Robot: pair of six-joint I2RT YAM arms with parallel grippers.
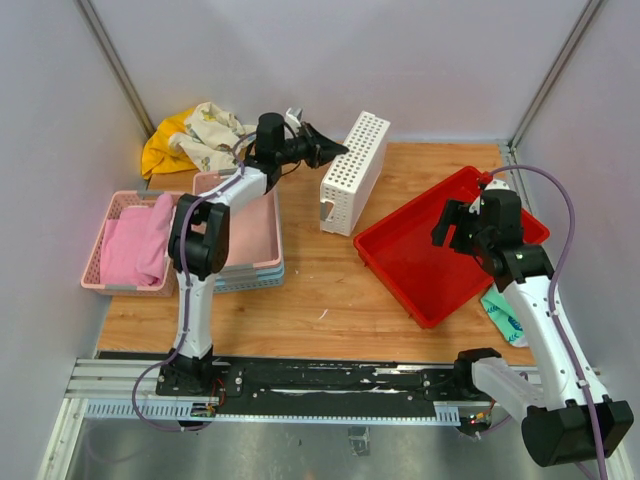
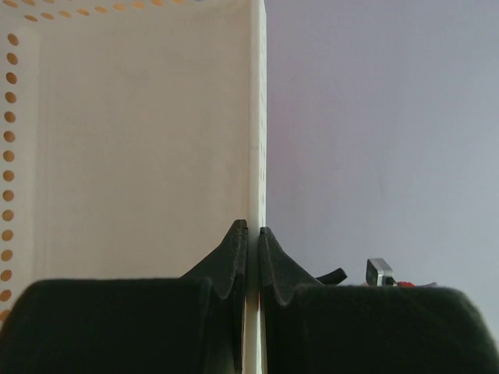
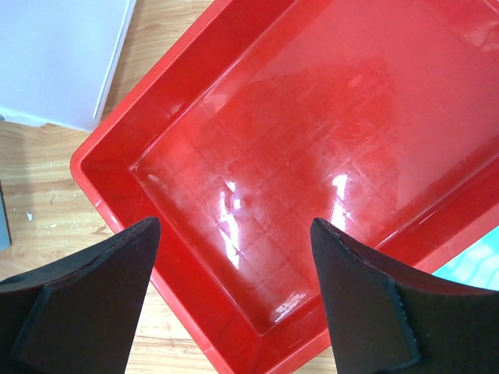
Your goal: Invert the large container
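Note:
The white basket (image 1: 355, 175) is tipped on its side. My left gripper needs to go to the left in the top view next, over the bare tabletop, and release.
The large container (image 1: 410, 255), a bright red shallow bin, lies open side up on the right of the wooden table. My right gripper (image 1: 452, 228) hovers over its far half. In the right wrist view the right gripper (image 3: 234, 222) is open, its black fingers (image 3: 117, 273) spread above the glossy red floor of the container (image 3: 312, 140), touching nothing. My left gripper (image 1: 335, 150) is at the back, shut on the upper wall of a white perforated basket (image 1: 355, 175) tipped on its side. The left wrist view shows the left gripper (image 2: 254, 230) pinching that thin white wall (image 2: 256, 117).
A pink basket (image 1: 95, 265) holding pink cloth sits at far left. Stacked pink and blue baskets (image 1: 255, 265) are beside it. Yellow and cream cloths (image 1: 195, 135) lie in the back left corner. A teal item (image 1: 503, 315) lies by the container's near right edge.

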